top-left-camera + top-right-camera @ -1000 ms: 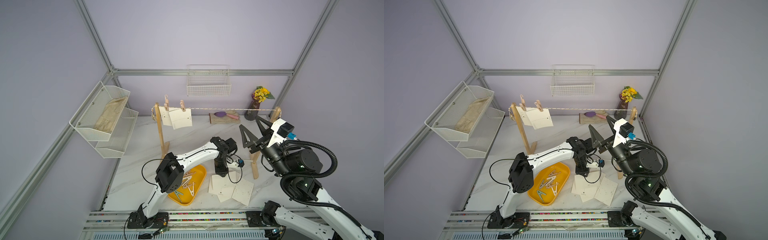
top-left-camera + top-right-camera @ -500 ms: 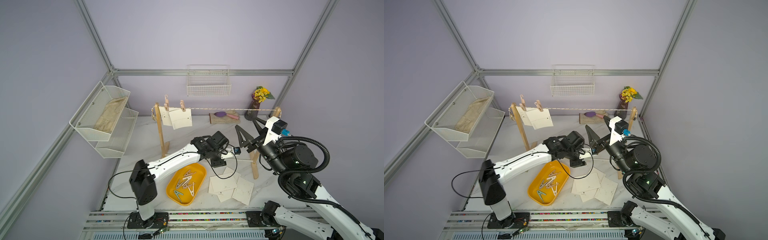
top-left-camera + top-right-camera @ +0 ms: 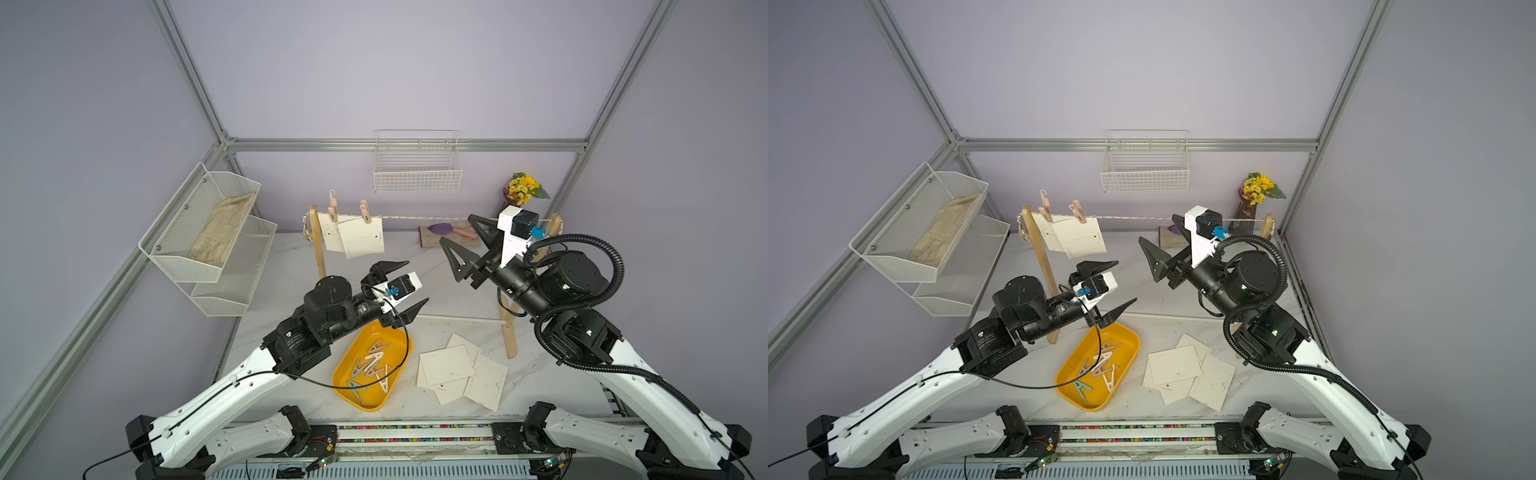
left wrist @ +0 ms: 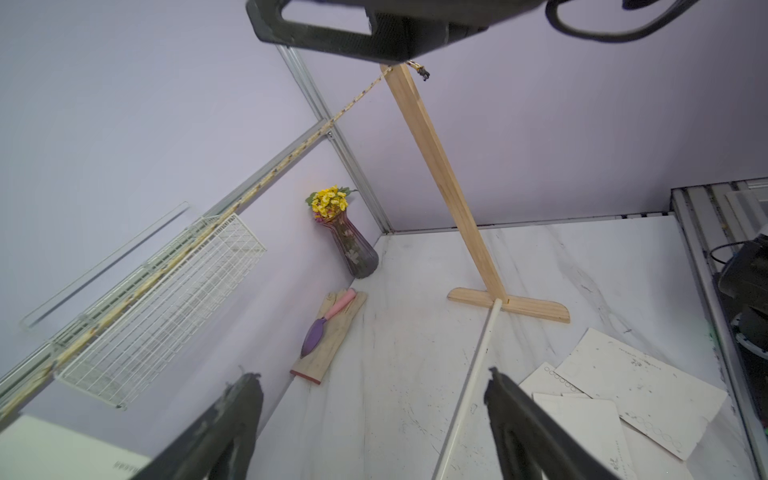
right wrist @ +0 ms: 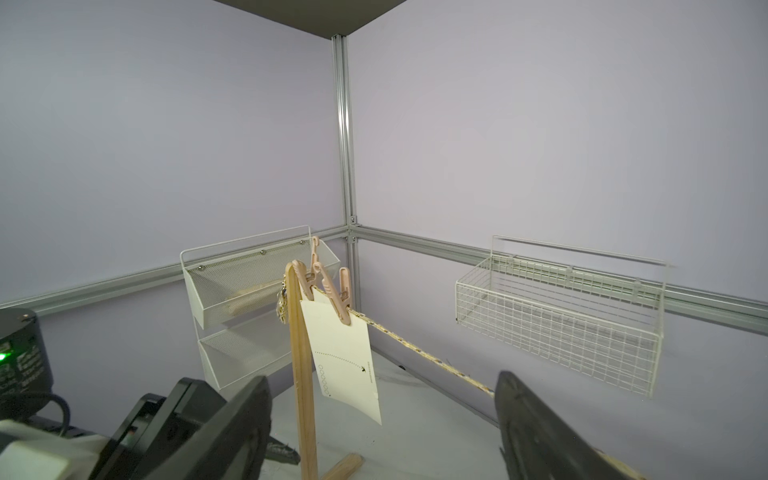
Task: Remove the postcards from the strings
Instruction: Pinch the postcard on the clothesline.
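My left gripper needs to move outward next and close on the front postcard's lower corner (image 3: 348, 255) by the other postcard, because that corner hangs free outward of the gripper.
Two cream postcards (image 3: 360, 239) hang at the left end of the beige string (image 3: 419, 217), each held by a pink clothespin (image 3: 365, 211). Several more postcards (image 3: 457, 370) lie piled on the table at the front right. My left gripper (image 3: 417, 281) hangs open and empty above the yellow tray (image 3: 371, 402), below and to the right of the hanging cards. My right gripper (image 3: 455, 227) is open and empty, just in front of the bare string. In the right wrist view a hanging postcard (image 5: 345, 353) and the string (image 5: 415, 347) lie ahead of the open gripper (image 5: 382, 382).
The yellow tray holds several loose clothespins (image 3: 374, 363). Two wooden posts (image 3: 319, 249) carry the string, joined by a white rod (image 3: 457, 319). A wire basket (image 3: 417, 174), a mesh shelf (image 3: 208, 232), a flower vase (image 3: 521, 193) and a board with a purple trowel (image 3: 449, 232) line the walls.
My left gripper has opened wide and swung left and back from over the card pile to above the tray. My right gripper has moved left and up toward the string.
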Controlling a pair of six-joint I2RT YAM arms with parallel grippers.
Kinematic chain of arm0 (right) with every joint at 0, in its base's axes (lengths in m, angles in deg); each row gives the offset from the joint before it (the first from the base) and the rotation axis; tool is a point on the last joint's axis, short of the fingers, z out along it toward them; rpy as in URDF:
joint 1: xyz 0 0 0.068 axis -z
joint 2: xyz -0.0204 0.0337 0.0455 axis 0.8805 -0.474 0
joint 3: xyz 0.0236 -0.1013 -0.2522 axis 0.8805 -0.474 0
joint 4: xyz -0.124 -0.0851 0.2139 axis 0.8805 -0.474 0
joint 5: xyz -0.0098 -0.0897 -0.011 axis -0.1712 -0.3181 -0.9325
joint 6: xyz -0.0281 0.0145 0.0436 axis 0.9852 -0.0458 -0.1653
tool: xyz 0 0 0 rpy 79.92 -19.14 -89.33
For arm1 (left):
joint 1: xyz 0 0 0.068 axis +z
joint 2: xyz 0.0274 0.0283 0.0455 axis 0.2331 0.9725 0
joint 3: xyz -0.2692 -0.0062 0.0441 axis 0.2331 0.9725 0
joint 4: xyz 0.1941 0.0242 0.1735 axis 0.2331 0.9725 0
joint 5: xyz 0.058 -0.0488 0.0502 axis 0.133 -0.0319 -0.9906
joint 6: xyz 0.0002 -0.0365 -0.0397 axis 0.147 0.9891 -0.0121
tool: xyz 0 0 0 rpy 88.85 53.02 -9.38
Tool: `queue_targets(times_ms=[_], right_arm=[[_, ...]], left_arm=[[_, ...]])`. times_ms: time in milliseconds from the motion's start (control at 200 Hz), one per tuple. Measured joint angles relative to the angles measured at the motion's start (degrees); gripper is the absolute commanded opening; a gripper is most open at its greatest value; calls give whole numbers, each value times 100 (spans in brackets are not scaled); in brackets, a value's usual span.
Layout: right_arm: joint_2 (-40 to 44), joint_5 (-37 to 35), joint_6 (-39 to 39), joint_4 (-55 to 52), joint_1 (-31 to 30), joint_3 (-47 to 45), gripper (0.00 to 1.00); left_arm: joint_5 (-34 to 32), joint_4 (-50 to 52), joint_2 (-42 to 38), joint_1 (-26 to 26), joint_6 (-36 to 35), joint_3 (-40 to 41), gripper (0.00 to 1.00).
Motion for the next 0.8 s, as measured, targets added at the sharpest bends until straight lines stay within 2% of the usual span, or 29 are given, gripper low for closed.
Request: queue_targets(times_ms=[145, 295, 395, 530, 665, 800], right_arm=[[-522, 413, -46, -61, 0, 472, 85], [-1167, 949, -90, -186, 0, 1143, 86], [-1633, 1322, -92, -310, 0, 1613, 86], [-2269, 1735, -66, -640, 0, 2326, 90], [-2767, 2046, 0, -966, 17, 2848, 91], [-3025, 2358, -9, -1158, 184, 3067, 92]], left_arm=[[-555, -81, -538, 219, 212, 319, 89], [-634, 33, -721, 1019, 804, 321, 89], [-350, 160, -717, 1668, 1252, 326, 89], [55, 162, -680, 2295, 1735, 396, 89], [730, 7, -485, 3086, 2256, 466, 88], [1513, -225, -155, 3574, 2643, 466, 86]])
